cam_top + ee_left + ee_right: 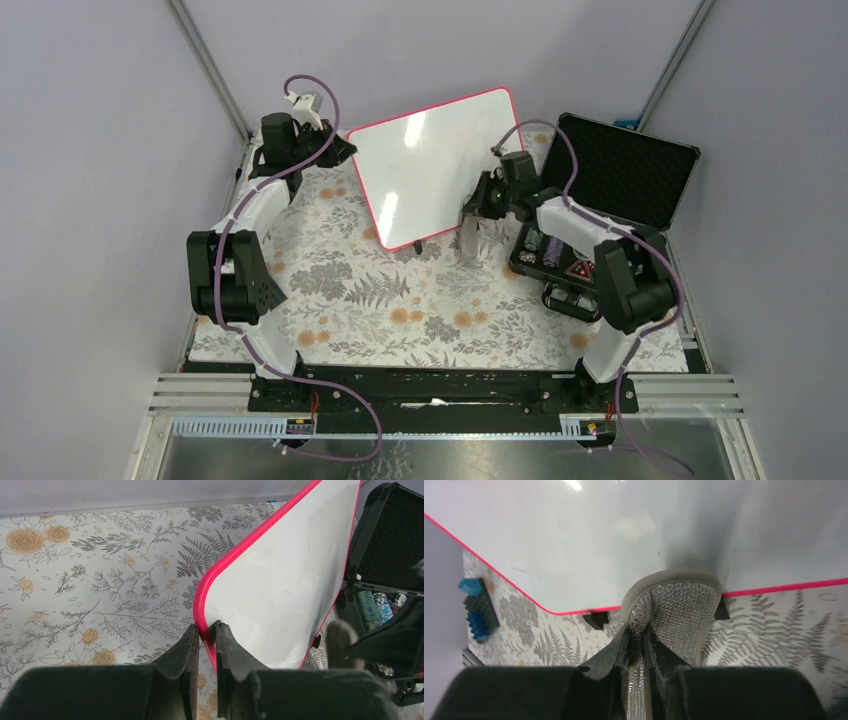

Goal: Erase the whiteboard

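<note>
The right gripper sweeps the pad up the board next, then moves back and down to release it on the clear floral mat, which lies below and back.
The whiteboard (pixel 430 165) (pixel 280 580) (pixel 589 540), glossy white with a pink-red frame, stands tilted over the back of the floral mat. No writing shows on it. My left gripper (pixel 345 150) (pixel 206 630) is shut on the frame at the board's left edge. My right gripper (pixel 484 198) (pixel 644 632) is shut on a grey mesh eraser pad (pixel 467 238) (pixel 676 607). The pad rests at the board's lower right edge, beside a small black foot (pixel 596 619).
An open black foam-lined case (pixel 625 170) (pixel 390 535) lies right of the board, its lower tray (pixel 560 262) holding small items under my right arm. A blue block (pixel 474 610) sits on the floral mat (pixel 400 300). Grey walls enclose the table.
</note>
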Available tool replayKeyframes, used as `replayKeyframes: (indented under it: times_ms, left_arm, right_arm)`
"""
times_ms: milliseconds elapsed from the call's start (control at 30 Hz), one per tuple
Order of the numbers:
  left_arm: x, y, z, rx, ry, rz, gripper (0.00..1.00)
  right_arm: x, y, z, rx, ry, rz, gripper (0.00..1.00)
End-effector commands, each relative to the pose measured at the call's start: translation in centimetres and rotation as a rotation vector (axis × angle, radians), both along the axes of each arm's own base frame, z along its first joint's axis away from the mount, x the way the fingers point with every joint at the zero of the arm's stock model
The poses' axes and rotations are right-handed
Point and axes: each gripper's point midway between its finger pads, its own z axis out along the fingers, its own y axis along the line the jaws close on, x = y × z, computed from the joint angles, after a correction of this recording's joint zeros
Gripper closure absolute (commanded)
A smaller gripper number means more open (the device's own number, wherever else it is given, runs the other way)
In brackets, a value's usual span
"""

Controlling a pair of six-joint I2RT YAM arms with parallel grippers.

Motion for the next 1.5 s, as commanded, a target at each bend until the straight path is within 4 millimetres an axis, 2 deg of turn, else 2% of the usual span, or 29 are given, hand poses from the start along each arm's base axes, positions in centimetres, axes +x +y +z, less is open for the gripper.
replayKeyframes:
  times_ms: [0,133,333,433,533,600,733,867,1067,1167,1267,1367,1467]
  left_arm:
    - [0.8,2.0,0.8,0.103,-0.071,0.076,1.0]
    - [0.8,1.9,1.0,0.101,-0.074,0.076,1.0]
    - [0.7,1.6,1.7,0.086,-0.082,0.067,1.0]
    - [0.7,2.2,1.9,0.125,-0.089,0.082,1.0]
    - [0.7,3.0,1.8,0.188,-0.09,0.097,1.0]
    - [0.5,3.2,1.9,0.209,-0.088,0.103,1.0]
    - [0.3,3.3,2.1,0.22,-0.095,0.103,1.0]
    - [0.3,3.6,2.2,0.225,-0.098,0.121,1.0]
    - [0.4,3.7,1.8,0.227,-0.093,0.125,1.0]
    - [0.4,3.9,1.3,0.251,-0.087,0.124,1.0]
    - [0.4,4.6,1.1,0.29,-0.087,0.138,1.0]
    - [0.4,4.8,1.3,0.289,-0.09,0.147,1.0]
    - [0.6,4.8,0.9,0.283,-0.077,0.153,1.0]
  right_arm:
    - [3.2,-2.6,7.5,-0.022,-0.196,-0.094,1.0]
    - [5.1,-2.9,9.5,-0.023,-0.24,-0.133,1.0]
    - [9.0,-1.5,10.6,0.018,-0.244,-0.137,1.0]
    - [10.3,-0.8,9.1,0.007,-0.208,-0.131,1.0]
    - [10.4,-0.3,6.7,0.004,-0.156,-0.12,1.0]
    - [9.9,-0.2,4.5,-0.005,-0.112,-0.112,1.0]
    - [7.4,-0.1,-0.1,-0.027,-0.011,-0.097,1.0]
    - [3.2,1.0,-3.4,-0.021,0.065,-0.051,1.0]
    - [-2.2,2.0,-5.6,-0.004,0.12,0.025,1.0]
    - [-3.5,1.5,-4.7,-0.014,0.109,0.04,1.0]
    - [-3.4,0.3,-2.3,-0.067,0.047,0.03,1.0]
    - [-2.0,-0.7,1.2,-0.121,-0.052,0.012,1.0]
    - [0.7,-1.4,4.7,-0.155,-0.167,-0.028,1.0]
